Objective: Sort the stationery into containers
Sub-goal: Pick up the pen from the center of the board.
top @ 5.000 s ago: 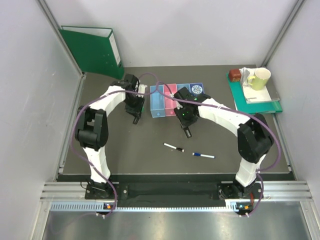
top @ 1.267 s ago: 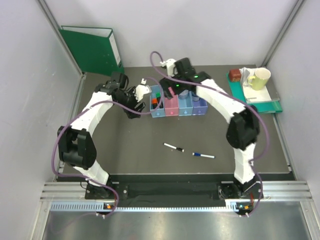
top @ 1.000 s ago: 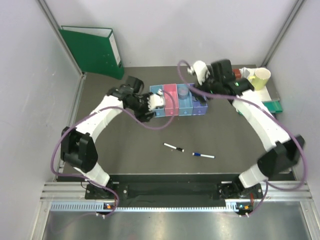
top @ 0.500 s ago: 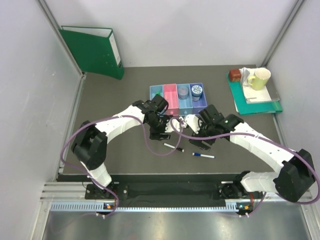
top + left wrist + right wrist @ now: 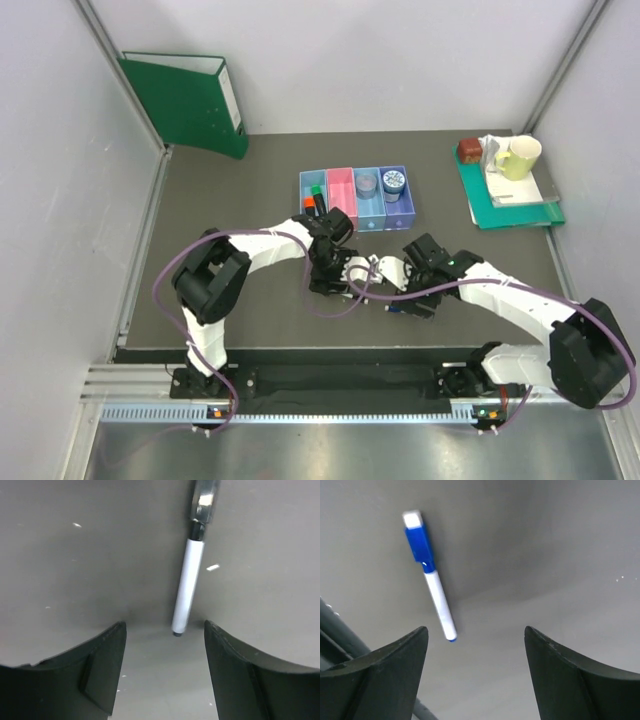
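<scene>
The left gripper needs to stay low next, move slightly toward the black cap and close around the pen's white tail end [image 5: 181,616], because only its tip reaches between the open fingertips.
The four joined bins [image 5: 341,188] stand at mid-table. The light blue one holds the green-capped and orange-capped highlighters [image 5: 315,201], the blue one the purple cup [image 5: 366,184], the purple one the round tub [image 5: 393,181]. The tan block does not show. My left gripper [image 5: 328,278] is open low over the black-capped white pen [image 5: 188,587], whose tail end lies between the fingertips [image 5: 165,631]. My right gripper [image 5: 412,302] is open over the blue-capped white pen [image 5: 433,582], whose tail lies near the left finger [image 5: 476,632].
A green binder [image 5: 185,100] leans at the back left. A teal tray [image 5: 500,205] with a yellow-green mug [image 5: 518,155] and a brown block [image 5: 469,150] sits at the back right. Purple cables loop between the two grippers [image 5: 355,290].
Both arms have come away from the bins toward the near side and have dropped low over the two pens. Both grippers are empty.
</scene>
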Robot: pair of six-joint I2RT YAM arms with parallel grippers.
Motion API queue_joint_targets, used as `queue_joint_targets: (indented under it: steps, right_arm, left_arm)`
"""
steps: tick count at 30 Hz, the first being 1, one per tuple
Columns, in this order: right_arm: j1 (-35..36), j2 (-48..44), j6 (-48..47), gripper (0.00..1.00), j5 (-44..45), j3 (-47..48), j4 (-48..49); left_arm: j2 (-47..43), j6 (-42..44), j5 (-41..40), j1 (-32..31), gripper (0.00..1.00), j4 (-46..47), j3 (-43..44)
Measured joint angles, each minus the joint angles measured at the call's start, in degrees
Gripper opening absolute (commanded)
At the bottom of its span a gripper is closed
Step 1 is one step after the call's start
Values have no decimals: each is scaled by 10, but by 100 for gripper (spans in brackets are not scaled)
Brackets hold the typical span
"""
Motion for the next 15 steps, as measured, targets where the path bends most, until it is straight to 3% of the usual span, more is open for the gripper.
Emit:
queue_joint_targets:
  steps: [15]
  right_arm:
    - [-32,-8,-35,74,-15,-22,36]
  left_arm:
    - [13,-22,-2,-9,67,18,13]
